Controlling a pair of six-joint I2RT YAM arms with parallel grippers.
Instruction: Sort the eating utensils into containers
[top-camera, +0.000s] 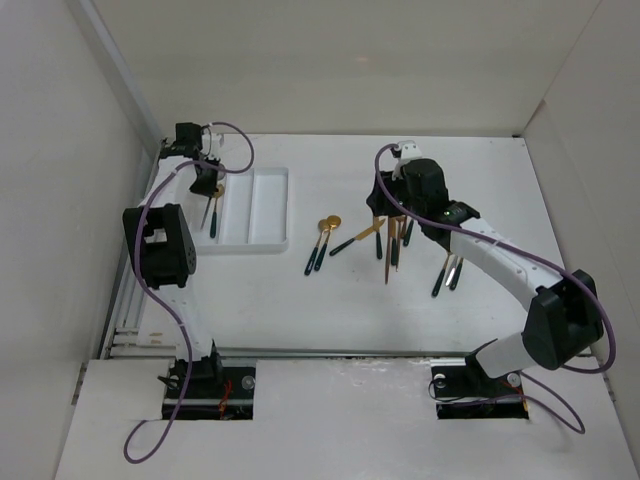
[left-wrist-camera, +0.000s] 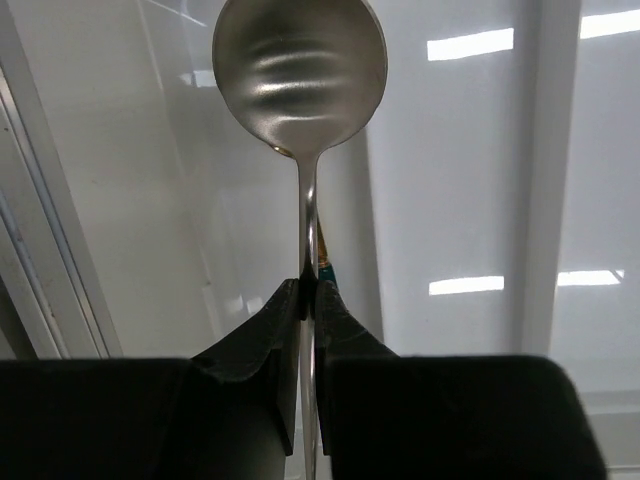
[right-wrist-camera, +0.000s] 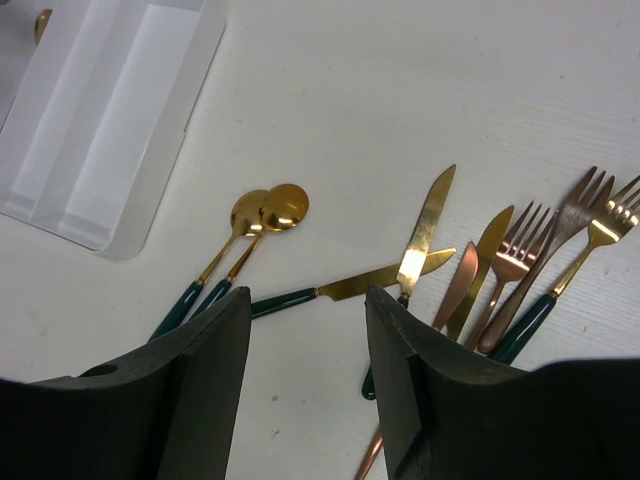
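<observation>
My left gripper will move down into the section of the tray beneath it before I release the silver-headed spoon (left-wrist-camera: 300, 75).
My left gripper (top-camera: 205, 178) hangs over the left compartment of the white tray (top-camera: 262, 205). In the left wrist view it (left-wrist-camera: 310, 286) is shut on the thin neck of a silver-headed spoon (left-wrist-camera: 300, 75), bowl pointing away, above the tray floor (left-wrist-camera: 170, 200). A dark-handled utensil (top-camera: 212, 216) lies in that compartment. My right gripper (top-camera: 387, 207) is open and empty (right-wrist-camera: 308, 300) above the loose utensils: two gold spoons (right-wrist-camera: 268, 210), gold knives (right-wrist-camera: 425, 228) and forks (right-wrist-camera: 520, 255) on the table.
Loose utensils spread across the table's middle (top-camera: 393, 242), with two more (top-camera: 447, 272) to the right under the right arm. The tray's middle and right compartments (right-wrist-camera: 110, 120) show no utensils. White walls close in the table on the left, back and right.
</observation>
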